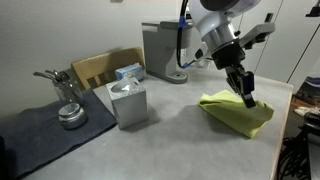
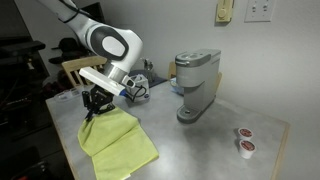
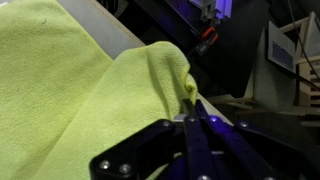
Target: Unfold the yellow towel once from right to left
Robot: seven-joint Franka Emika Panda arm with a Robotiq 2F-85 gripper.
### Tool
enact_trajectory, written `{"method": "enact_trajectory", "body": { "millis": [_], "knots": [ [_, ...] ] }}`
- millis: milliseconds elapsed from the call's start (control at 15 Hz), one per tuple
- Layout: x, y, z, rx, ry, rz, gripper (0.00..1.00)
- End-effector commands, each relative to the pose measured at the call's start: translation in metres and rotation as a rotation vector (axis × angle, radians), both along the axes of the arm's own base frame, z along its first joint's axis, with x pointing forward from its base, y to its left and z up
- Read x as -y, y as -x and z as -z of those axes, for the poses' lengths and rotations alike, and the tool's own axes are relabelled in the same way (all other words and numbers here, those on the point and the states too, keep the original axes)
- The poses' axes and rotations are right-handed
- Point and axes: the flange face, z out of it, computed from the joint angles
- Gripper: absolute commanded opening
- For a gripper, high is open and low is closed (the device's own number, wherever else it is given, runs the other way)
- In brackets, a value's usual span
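Note:
The gripper draws the pinched edge toward the tissue box's side next and will let it drop from above onto the bare tabletop beside the towel, which still lies folded.
The yellow towel (image 1: 238,113) lies folded on the grey table near its edge; it also shows in an exterior view (image 2: 118,145) and fills the left of the wrist view (image 3: 70,90). My gripper (image 1: 247,98) is shut on a corner of the towel and holds that corner pinched and lifted a little; it shows in an exterior view (image 2: 93,108) too. In the wrist view the two fingers (image 3: 192,112) are pressed together with a peak of yellow cloth between their tips.
A silver-grey tissue box (image 1: 128,103) stands mid-table. A coffee machine (image 2: 195,86) stands at the back. A dark grey mat (image 1: 45,128) holds a metal pot (image 1: 71,115). Two small cups (image 2: 243,140) sit near a table corner. The table edge (image 1: 283,130) is close to the towel.

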Motion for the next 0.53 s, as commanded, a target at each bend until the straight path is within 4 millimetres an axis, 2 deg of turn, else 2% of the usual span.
{"method": "enact_trajectory", "body": {
  "millis": [0, 467],
  "knots": [
    [-0.013, 0.001, 0.002, -0.029, -0.018, -0.035, 0.01],
    [-0.043, -0.001, 0.003, -0.03, -0.018, -0.081, 0.01]
  ]
}}
